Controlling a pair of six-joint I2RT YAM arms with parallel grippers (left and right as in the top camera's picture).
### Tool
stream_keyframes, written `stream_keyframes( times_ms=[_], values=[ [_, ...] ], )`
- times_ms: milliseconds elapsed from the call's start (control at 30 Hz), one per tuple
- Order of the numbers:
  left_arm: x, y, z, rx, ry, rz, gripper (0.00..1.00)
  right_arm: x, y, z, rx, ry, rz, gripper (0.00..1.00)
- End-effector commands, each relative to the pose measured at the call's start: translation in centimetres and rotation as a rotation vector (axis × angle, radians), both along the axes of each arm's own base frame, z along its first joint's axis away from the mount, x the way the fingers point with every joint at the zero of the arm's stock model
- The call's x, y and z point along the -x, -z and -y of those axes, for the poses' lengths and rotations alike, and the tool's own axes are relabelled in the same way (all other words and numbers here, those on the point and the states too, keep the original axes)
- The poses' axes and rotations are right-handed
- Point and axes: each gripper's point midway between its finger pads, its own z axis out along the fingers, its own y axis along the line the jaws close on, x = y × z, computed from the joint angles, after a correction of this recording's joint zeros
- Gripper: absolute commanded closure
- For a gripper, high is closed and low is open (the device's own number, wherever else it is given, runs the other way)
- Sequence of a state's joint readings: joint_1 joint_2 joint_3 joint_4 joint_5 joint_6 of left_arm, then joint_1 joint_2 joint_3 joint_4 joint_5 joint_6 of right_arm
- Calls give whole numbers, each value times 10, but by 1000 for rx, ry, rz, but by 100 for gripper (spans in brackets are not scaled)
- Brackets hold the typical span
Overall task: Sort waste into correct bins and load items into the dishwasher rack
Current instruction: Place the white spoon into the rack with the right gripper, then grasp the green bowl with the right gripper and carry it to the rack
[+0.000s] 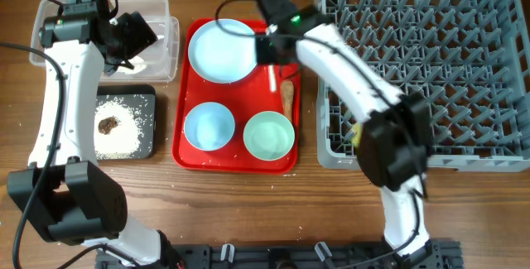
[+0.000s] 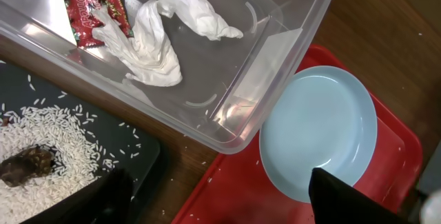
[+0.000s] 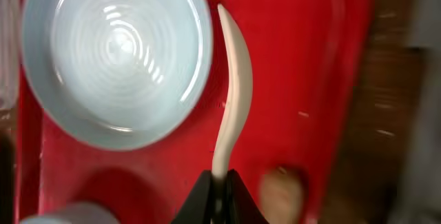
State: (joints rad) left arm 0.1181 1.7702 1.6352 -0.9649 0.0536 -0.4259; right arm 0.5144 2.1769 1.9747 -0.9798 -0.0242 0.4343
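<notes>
The spoon [image 1: 272, 79] is tableware, so the right gripper should move it across from the red tray and back to the rack's near corner beside the yellow bit.
My right gripper [image 1: 272, 54] [image 3: 219, 191] is shut on the handle of the white spoon [image 3: 234, 86] [image 1: 272, 79] over the red tray, beside the pale blue plate [image 1: 222, 50] [image 3: 117, 52] [image 2: 320, 127]. The brown carrot-shaped piece [image 1: 287, 95] [image 3: 282, 189] lies on the red tray by the spoon. My left gripper [image 1: 137, 37] [image 2: 220, 207] is open and empty above the clear tub [image 1: 161, 12] [image 2: 275, 52], which holds the red-and-white wrapper [image 2: 89, 7] and crumpled white paper [image 2: 151, 38]. The black tray [image 1: 145, 103] [image 2: 131, 148] holds rice crumbs [image 2: 41, 141] and the dark lump [image 1: 108, 124] [image 2: 27, 165].
The red tray [image 1: 186, 149] [image 2: 227, 189] [image 3: 303, 58] also carries a pale blue bowl [image 1: 208, 126] and a pale green bowl [image 1: 269, 135]. The grey dishwasher rack [image 1: 431, 62] stands at the right, with a bit of yellow [image 1: 355, 134] at its near left, partly hidden by my right arm.
</notes>
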Motion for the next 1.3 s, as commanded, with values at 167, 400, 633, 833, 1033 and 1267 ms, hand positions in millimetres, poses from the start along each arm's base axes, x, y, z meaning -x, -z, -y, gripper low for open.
stream_keyframes(
  times_ms=[167,400,633,833,1033,1267],
  values=[
    [-2,-4,0,8,-4,14,13,40,-93,144,89,37,-36,96],
    [-3,-5,-1,2,-2,21,12,83,3,142,75,40,-269,80],
    [-9,-8,-2,-2,-2,47,9,71,-53,114,-63,-30,-141,27],
    [-13,-10,-8,-33,-19,65,0,111,-41,34,-17,-209,-112,33],
    [-13,-10,-8,-33,-19,65,0,138,60,40,139,-191,-219,38],
    [-13,-10,-8,-33,-19,64,0,139,99,44,194,-221,-281,86]
  ],
)
